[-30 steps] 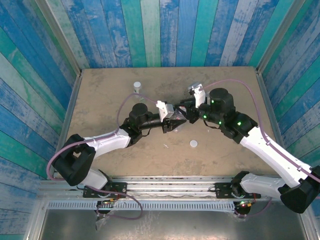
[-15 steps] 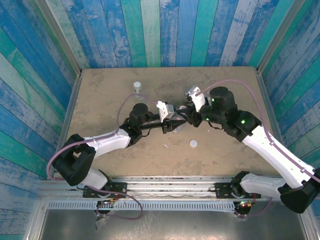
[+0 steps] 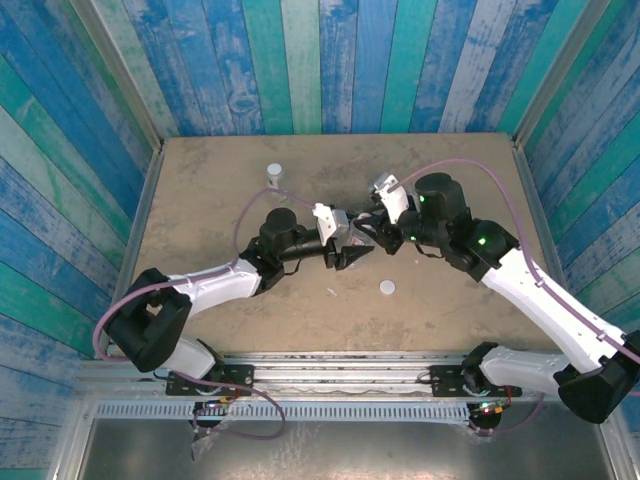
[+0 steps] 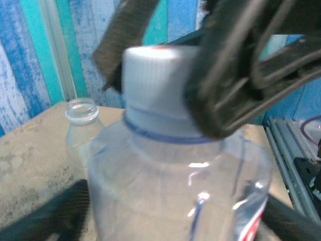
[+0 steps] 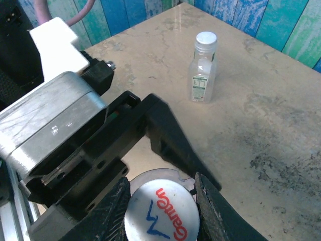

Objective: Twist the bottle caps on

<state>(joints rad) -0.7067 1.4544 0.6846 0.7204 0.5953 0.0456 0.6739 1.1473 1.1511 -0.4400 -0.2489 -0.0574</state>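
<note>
My right gripper carries this bottle outward next, lowers it onto bare tabletop [image 3: 331,192] beside the second bottle and releases the cap, as that spot lies outward and below it.
A clear bottle [image 4: 175,191] is held up between the two arms above the table's middle. A white bottle cap [image 4: 155,85] with red and blue print [image 5: 160,211] sits on its neck. My right gripper [image 5: 160,208] is shut on that cap from above, one finger on each side; in the top view it [image 3: 368,238] meets the left gripper. My left gripper [image 3: 352,245] is open, its fingers [image 4: 55,216] spread wide on both sides of the bottle's body. A second bottle [image 5: 203,68] stands capped at the back left [image 3: 274,173]. A loose cap [image 3: 387,288] lies on the table.
An uncapped clear bottle [image 4: 80,115] stands just behind the held one. The tan table [image 3: 200,200] is walled by blue-green planks on three sides, and a metal rail [image 3: 340,365] runs along the near edge.
My left gripper's jaws have spread apart from the bottle's body. The right gripper stays on the cap and has shifted slightly left.
</note>
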